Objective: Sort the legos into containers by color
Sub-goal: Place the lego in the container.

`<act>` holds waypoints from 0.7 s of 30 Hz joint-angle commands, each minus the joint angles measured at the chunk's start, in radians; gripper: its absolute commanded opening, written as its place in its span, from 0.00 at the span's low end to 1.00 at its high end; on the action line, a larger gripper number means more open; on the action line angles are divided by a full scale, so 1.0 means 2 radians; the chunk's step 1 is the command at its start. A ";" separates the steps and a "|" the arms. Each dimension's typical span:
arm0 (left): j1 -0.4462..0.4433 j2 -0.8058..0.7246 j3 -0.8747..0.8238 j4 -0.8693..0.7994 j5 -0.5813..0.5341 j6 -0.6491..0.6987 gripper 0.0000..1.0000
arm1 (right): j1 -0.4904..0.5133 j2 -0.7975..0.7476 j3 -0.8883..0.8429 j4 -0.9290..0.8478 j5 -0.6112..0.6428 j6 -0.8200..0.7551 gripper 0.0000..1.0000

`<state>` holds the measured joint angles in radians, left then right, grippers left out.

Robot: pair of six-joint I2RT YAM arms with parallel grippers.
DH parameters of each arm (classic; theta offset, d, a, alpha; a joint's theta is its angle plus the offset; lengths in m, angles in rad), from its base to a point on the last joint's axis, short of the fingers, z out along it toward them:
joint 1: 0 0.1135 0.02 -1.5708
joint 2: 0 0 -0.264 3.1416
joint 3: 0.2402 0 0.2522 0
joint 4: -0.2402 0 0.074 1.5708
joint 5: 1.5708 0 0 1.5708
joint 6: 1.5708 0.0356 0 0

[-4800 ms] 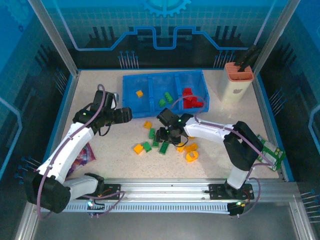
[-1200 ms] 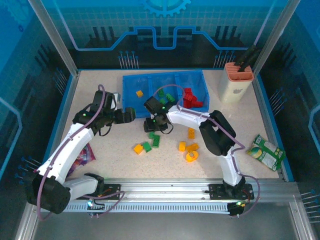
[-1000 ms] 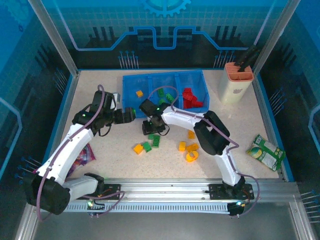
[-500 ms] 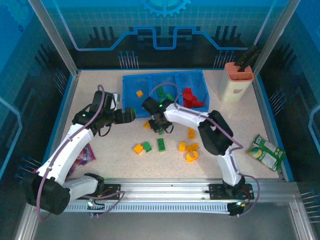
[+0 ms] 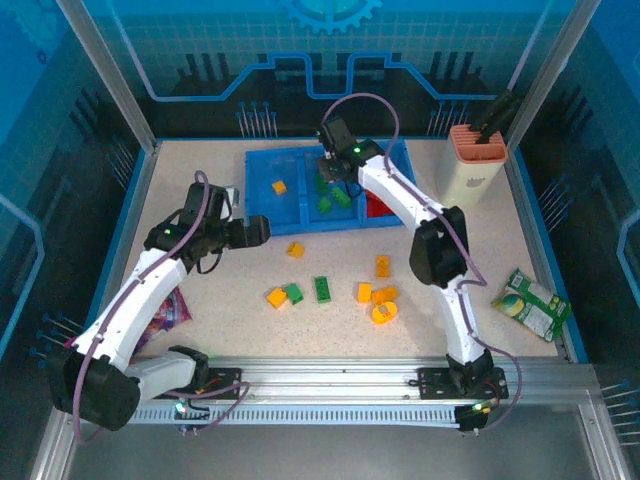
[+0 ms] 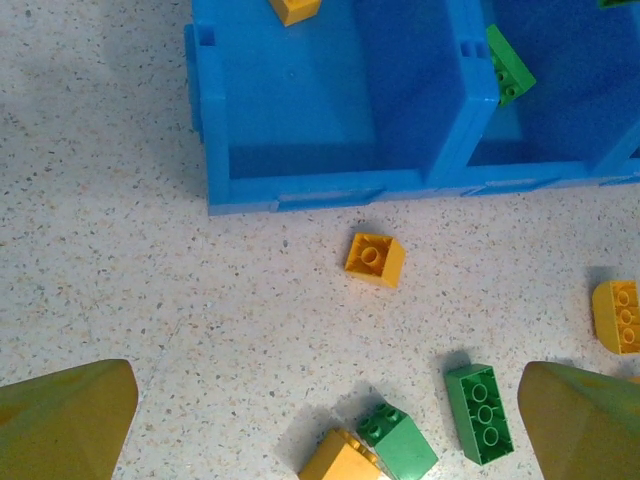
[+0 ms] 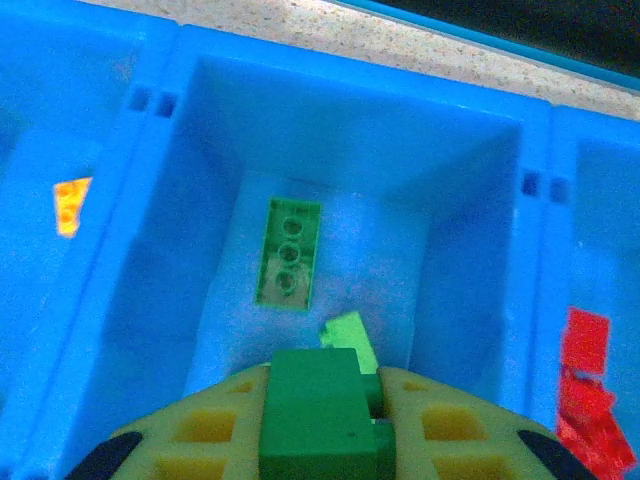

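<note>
My right gripper will next move down into the middle section of the blue tray and let go of the green lego (image 7: 318, 415) there, since green pieces are already inside.
My right gripper (image 5: 333, 178) is shut on a green lego (image 7: 318, 415) and hangs over the middle compartment of the blue tray (image 5: 262, 215). That compartment (image 7: 450, 230) holds a flat green brick (image 7: 288, 250) and a light green piece (image 7: 348, 335). The left compartment holds one orange brick (image 5: 279, 187), the right one red bricks (image 5: 378, 198). My left gripper (image 5: 262, 228) stands open just in front of the tray (image 6: 330, 185), its fingers (image 6: 65, 420) wide apart. On the table below it lie an orange brick (image 6: 375, 259), two green bricks (image 6: 482, 413) and more orange ones (image 5: 383, 266).
A cream holder with an orange top (image 5: 475, 165) stands at the back right. A green snack packet (image 5: 530, 303) lies at the right edge and a pink packet (image 5: 165, 310) under the left arm. An orange ring (image 5: 382, 313) lies among the loose bricks.
The right gripper has gone from the loose bricks on the table up and back to the tray's middle compartment, carrying a green brick. The left arm has stayed put.
</note>
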<state>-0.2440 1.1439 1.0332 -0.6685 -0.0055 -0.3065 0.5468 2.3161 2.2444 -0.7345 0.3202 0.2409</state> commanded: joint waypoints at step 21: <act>0.005 0.016 0.001 -0.038 -0.014 -0.043 0.99 | 0.007 -0.091 -0.081 0.017 -0.017 -0.044 0.53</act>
<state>-0.2440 1.1755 1.0657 -0.7292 -0.0250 -0.3485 0.5312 2.2768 2.1414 -0.7094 0.3035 0.1478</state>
